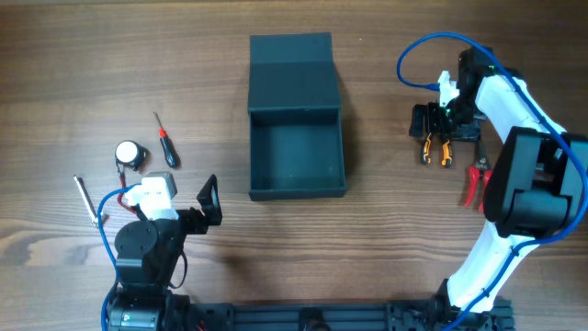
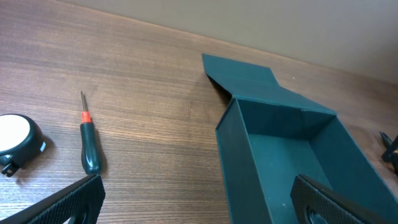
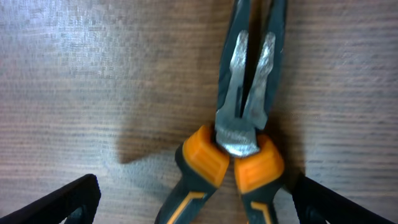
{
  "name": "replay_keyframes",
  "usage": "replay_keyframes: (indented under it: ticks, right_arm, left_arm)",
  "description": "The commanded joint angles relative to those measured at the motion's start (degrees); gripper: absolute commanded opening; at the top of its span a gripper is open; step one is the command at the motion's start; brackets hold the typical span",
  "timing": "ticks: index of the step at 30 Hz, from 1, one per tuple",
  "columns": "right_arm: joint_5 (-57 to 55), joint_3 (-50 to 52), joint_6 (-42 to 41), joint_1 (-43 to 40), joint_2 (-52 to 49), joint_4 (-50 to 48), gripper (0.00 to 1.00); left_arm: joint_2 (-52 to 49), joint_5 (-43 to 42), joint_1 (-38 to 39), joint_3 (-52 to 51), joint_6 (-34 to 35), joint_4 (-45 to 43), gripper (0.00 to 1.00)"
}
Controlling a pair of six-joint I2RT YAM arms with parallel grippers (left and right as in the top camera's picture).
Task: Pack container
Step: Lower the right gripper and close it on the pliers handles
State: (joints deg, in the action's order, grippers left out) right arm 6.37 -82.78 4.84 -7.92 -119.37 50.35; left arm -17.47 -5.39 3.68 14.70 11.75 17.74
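My right gripper will next shift sideways to center on the orange-handled pliers and close across both their handles, since the orange-handled pliers [image 1: 436, 152] sit nearer one of its fingers.
The container [image 1: 296, 152] is a dark teal-grey open box in the middle of the table, with its flap lid lying flat behind it. It is empty. It also shows in the left wrist view [image 2: 280, 155]. My left gripper [image 1: 208, 202] is open and empty, raised near the box's front left corner [image 2: 199, 208]. My right gripper [image 1: 445, 131] is open and hangs right over orange-handled pliers [image 1: 436, 152]. In the right wrist view its fingers [image 3: 199, 208] straddle the pliers [image 3: 244, 106] without touching the handles.
A red-and-black screwdriver [image 1: 165, 144] [image 2: 89, 146], a white-faced tape measure [image 1: 130, 154] [image 2: 15, 140] and a thin metal tool [image 1: 85, 200] lie at the left. Red-handled pliers [image 1: 474, 182] lie at the right, beside the right arm.
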Motion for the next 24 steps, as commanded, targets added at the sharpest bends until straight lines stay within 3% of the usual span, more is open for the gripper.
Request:
replay_keyframes:
  ticks: [1,10,24]
  right_arm:
    - [-3.19,0.79,-2.1,-0.04,-0.44,-1.36,1.0]
    - [-10.47,0.79,-3.5,-0.02,-0.44,-0.46,1.0]
    - [-4.07,0.83,-1.81,0.02,-0.44,-0.76,0.99]
  left_arm:
    - [-0.02,0.76,-0.26,1.22,0.74,-0.07,1.0]
    - [-0.02,0.33,-0.26,1.22,0.79,-0.07,1.0]
    - [-0.02,0.35,-0.26,1.22,0.76,-0.04,1.0]
